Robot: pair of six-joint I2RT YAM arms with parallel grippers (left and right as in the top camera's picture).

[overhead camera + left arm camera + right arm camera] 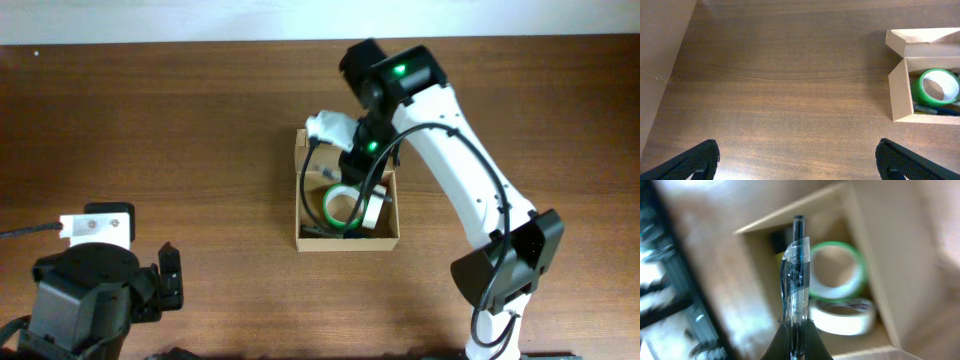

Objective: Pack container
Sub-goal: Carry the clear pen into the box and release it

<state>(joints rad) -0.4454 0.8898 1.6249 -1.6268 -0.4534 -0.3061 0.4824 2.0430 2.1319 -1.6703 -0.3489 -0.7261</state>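
The right gripper will next move down and back while turning, to let go of the clear pen (796, 270) over the dark pens by the box's near side, since tape rolls fill the middle of the box.
The container (391, 239), a small tan cardboard box with its flap open, sits mid-table. It also shows in the left wrist view (899, 95) and the right wrist view (890, 275). Inside lie a green tape roll (335, 203) (938, 88) (852, 255) and a white tape roll (372, 211) (845, 317). My right gripper (797, 328) is shut on a clear pen (796, 270), held over the open box; in the overhead view the right gripper (358, 165) is above the box's back part. My left gripper (800, 162) is open and empty above bare table, left of the box.
Dark pens (935, 110) lie at the box's bottom. A large cardboard surface (657, 60) rises at the left edge of the left wrist view. The wooden table (200, 140) spreads all around the box.
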